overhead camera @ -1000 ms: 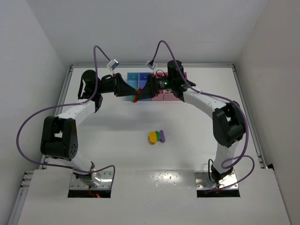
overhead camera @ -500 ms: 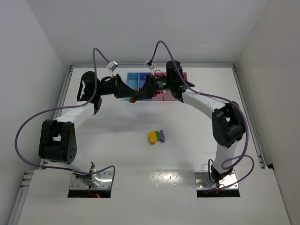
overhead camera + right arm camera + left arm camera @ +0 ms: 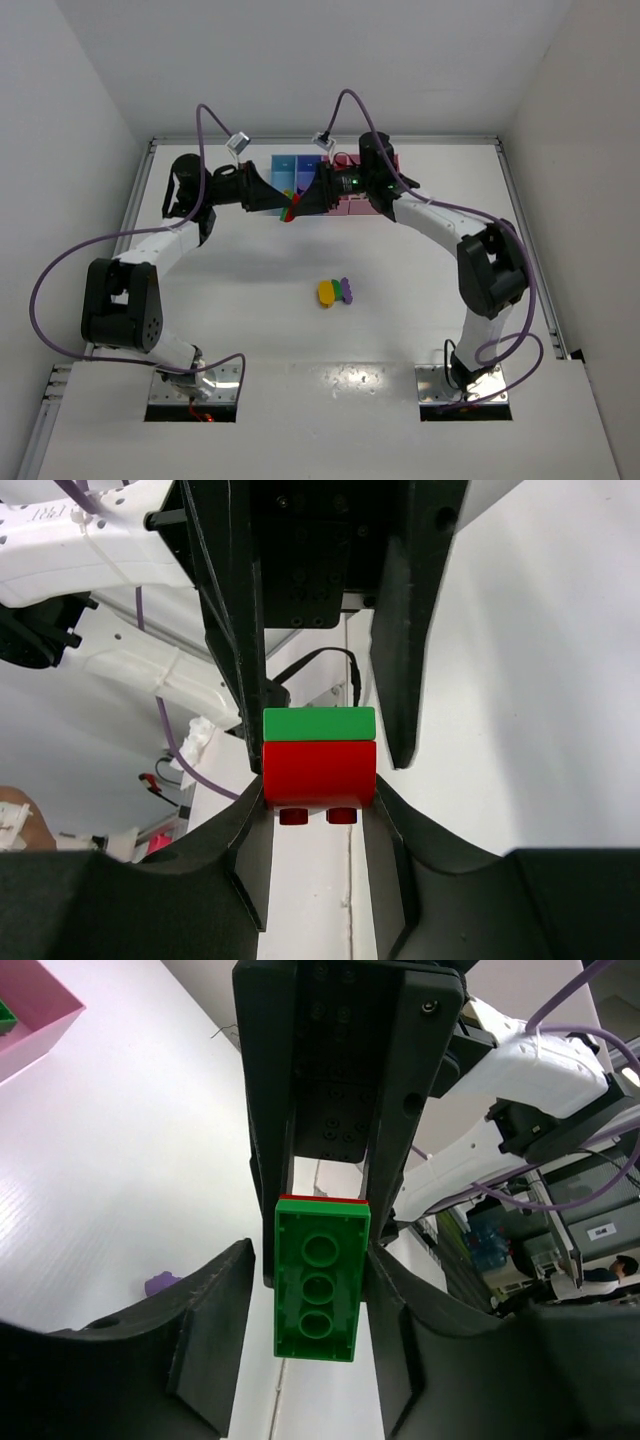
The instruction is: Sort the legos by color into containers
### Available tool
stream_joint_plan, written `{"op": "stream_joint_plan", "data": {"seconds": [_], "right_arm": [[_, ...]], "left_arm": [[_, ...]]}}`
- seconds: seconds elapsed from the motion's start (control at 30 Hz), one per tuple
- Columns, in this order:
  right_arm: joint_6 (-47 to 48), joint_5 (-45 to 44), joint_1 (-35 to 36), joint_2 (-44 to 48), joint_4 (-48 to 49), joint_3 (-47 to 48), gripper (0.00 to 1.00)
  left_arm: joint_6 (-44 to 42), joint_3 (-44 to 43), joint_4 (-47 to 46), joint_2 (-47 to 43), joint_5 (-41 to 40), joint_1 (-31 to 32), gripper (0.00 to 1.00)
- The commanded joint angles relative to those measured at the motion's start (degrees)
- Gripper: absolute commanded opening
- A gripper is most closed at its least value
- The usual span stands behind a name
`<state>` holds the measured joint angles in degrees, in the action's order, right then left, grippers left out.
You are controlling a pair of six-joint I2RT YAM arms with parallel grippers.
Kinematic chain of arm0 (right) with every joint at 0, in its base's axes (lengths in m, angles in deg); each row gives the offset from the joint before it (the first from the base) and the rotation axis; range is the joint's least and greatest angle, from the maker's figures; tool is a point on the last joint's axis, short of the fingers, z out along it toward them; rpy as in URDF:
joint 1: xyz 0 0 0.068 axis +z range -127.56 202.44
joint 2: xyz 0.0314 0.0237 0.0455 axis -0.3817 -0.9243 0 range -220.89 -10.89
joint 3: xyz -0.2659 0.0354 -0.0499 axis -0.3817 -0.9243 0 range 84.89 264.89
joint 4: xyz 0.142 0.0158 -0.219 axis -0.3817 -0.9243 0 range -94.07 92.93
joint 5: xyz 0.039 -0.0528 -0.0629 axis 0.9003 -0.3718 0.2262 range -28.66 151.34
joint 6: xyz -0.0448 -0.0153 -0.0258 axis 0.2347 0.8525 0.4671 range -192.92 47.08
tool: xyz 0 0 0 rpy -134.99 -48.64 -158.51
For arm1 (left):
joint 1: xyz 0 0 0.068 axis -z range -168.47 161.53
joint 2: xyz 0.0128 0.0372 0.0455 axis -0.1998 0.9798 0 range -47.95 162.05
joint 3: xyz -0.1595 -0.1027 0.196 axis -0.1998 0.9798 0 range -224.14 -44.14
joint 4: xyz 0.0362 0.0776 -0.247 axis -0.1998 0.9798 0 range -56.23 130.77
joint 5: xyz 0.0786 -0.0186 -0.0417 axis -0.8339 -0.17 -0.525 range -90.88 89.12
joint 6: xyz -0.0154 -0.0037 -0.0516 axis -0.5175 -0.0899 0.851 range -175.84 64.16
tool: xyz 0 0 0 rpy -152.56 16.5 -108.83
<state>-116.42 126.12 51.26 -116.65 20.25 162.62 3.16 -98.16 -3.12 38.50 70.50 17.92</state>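
My right gripper is holding the red brick and needs to pull it away from my left gripper first, then tip downward, to go outward over the pink bin beside the periwinkle one.
A green brick [image 3: 320,1280] and a red brick [image 3: 320,770] are stuck together and held in the air between my two grippers, which face each other in front of the containers. This clump [image 3: 290,210] shows small in the top view. My left gripper [image 3: 312,1260] [image 3: 282,205] is closed around the green brick. My right gripper [image 3: 320,792] [image 3: 299,207] is shut on the red brick. The row of containers, with a light blue bin [image 3: 283,165], a periwinkle bin [image 3: 307,165] and a pink bin [image 3: 350,205], lies just behind the grippers and is partly hidden by them.
A second clump lies on the table's middle: a yellow brick [image 3: 326,292], a green brick [image 3: 338,291] and a purple brick [image 3: 347,288]. The purple one also shows in the left wrist view [image 3: 163,1284]. A pink bin corner [image 3: 45,1015] holds a green piece.
Both grippers stay on the red-green clump at about the same spot. The arms have shifted slightly, the left arm's elbow drifting left.
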Motion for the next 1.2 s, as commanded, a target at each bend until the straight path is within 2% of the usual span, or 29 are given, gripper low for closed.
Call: {"op": "stream_joint_plan", "data": {"seconds": [0.0,0.07,0.23,0.27,0.33,0.37,0.4,0.6,0.77,0.83,0.9,0.93,0.97,1.0,1.07,1.17], "right_arm": [[1.49,1.14,-0.43,3.71,1.75,-0.39,0.0],[1.49,1.14,-0.43,4.24,1.75,-0.39,0.0],[2.63,1.14,-1.48,5.47,1.22,-2.14,0.0],[2.64,1.14,-1.48,5.47,1.22,-2.67,0.0],[3.25,1.14,-2.01,6.17,0.09,-3.28,0.0],[3.25,1.14,-2.62,6.17,0.08,-3.29,0.0],[3.77,1.14,-3.15,6.96,-0.44,-3.81,0.0],[8.95,0.62,-7.36,9.08,-5.27,-5.83,0.0],[17.04,-1.65,-11.67,11.1,-15.27,-6.36,0.0],[24.03,-5.16,-12.82,11.1,-23.07,-4.53,0.0],[27.41,-15.08,-12.82,9.62,-27.5,-0.93,0.0],[29.95,-19.2,-12.82,8.73,-29.34,0.65,0.0],[31.71,-27.16,-12.04,7.59,-32.41,3.88,0.0],[33.12,-30.38,-11.51,6.45,-33.22,5.31,0.0],[35.49,-35.83,-10.98,1.8,-33.75,8.9,0.0],[36.91,-39.19,-10.98,-5.13,-33.15,13.21,0.0]], "left_arm": [[-0.56,0.23,-2.05,-2.17,0.96,-0.42,0.52],[-0.56,0.23,-2.05,-2.17,0.96,-0.42,0.46],[-0.56,0.76,-2.05,-2.69,0.96,-0.42,0.43],[-0.56,0.76,-2.57,-2.7,0.96,-0.42,0.39],[-0.56,0.76,-2.58,-2.7,0.96,-0.42,0.21],[-0.56,1.28,-2.58,-2.7,0.96,-0.94,0.06],[-0.56,1.28,-3.1,-2.7,0.96,-0.94,0.02],[0.06,1.29,-4.24,-3.22,0.43,-2.79,0.0],[0.77,1.29,-4.78,-4.53,-0.71,-7.0,0.0],[-2.03,1.29,-1.46,-5.77,-2.72,-7.79,0.0],[-17.19,-3.25,17.12,-8.4,-5.61,-7.8,0.0],[-23.0,-5.11,24.5,-9.37,-10.77,-7.8,0.0],[-27.84,-6.61,34.15,-10.16,-13.43,-7.19,0.0],[-32.41,-7.41,35.81,-11.99,-17.46,-6.58,0.0],[-33.51,-6.89,38.71,-13.76,-21.78,-6.57,0.0],[-36.32,-6.89,42.41,-14.91,-25.22,-6.57,0.0]]}}
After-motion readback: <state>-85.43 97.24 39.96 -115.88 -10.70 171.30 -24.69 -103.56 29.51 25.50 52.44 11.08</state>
